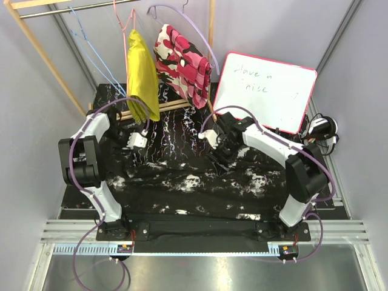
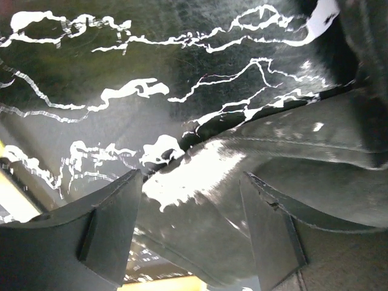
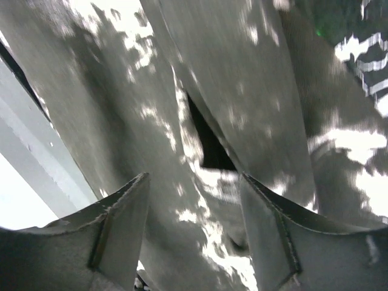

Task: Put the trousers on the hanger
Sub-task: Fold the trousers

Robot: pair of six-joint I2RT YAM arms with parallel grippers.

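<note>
The white-blotched edge of the trousers [image 2: 206, 176] is a fold just below my left gripper, between its open fingers, so the gripper should next go down slightly and close on it.
The trousers [image 1: 194, 182], black with white blotches, lie spread across the black veined table in front of both arms. My left gripper [image 1: 138, 140] hovers low over their left end. In the left wrist view this gripper [image 2: 191, 188] stands open, with a fold of trousers [image 2: 206, 176] lying between its fingers [image 2: 115, 224]. My right gripper [image 1: 213, 148] sits over the middle of the trousers. In the right wrist view it [image 3: 194, 182] is open, close above wrinkled fabric [image 3: 121, 121]. The light-blue wire hanger [image 1: 96, 57] hangs empty from the rail at the back left, far from both grippers.
A wooden rack [image 1: 42, 51] stands at the back. A pink hanger there carries a yellow garment [image 1: 141, 76], and a lilac hanger [image 1: 194, 27] carries a pink camouflage garment [image 1: 182, 63]. A whiteboard [image 1: 267, 91] leans at the back right.
</note>
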